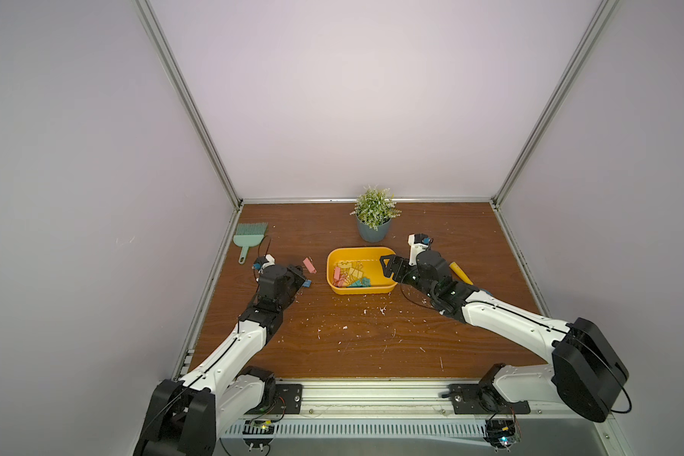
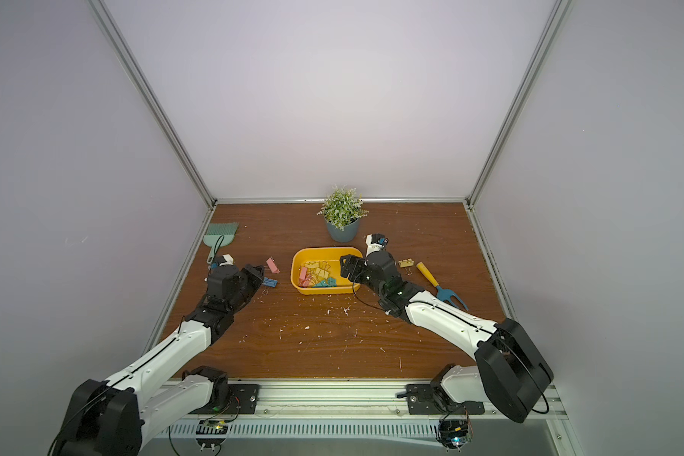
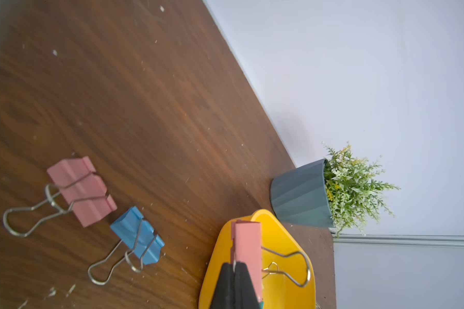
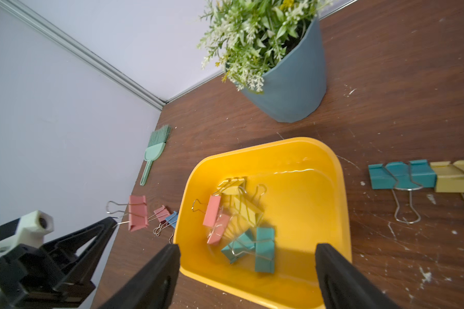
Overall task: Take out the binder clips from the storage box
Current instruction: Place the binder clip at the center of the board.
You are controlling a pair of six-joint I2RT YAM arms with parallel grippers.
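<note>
The bare wood between box and blue clip (image 1: 319,284) is below my left gripper, so next I need to lower that gripper toward the yellow box to let go of the pink clip's handle.
The yellow storage box (image 1: 362,291) sits mid-table, and in both top views several binder clips (image 1: 350,273) (image 2: 316,273) in pink, yellow and teal lie in its left half. My left gripper (image 3: 235,264) is shut on the wire handle of a pink clip (image 3: 247,246) (image 1: 309,265), held left of the box. Below it on the wood lie another pink clip (image 3: 82,191) and a blue clip (image 3: 137,235). My right gripper (image 4: 247,250) (image 1: 386,268) hangs open over the box's right end with nothing between its fingers.
A teal clip (image 4: 402,174) and a yellow clip (image 4: 456,176) lie on the table right of the box. A potted plant (image 1: 374,231) stands behind it. A green brush (image 1: 249,237) lies far left, and a yellow-handled blue fork tool (image 2: 441,286) right. White specks litter the wood.
</note>
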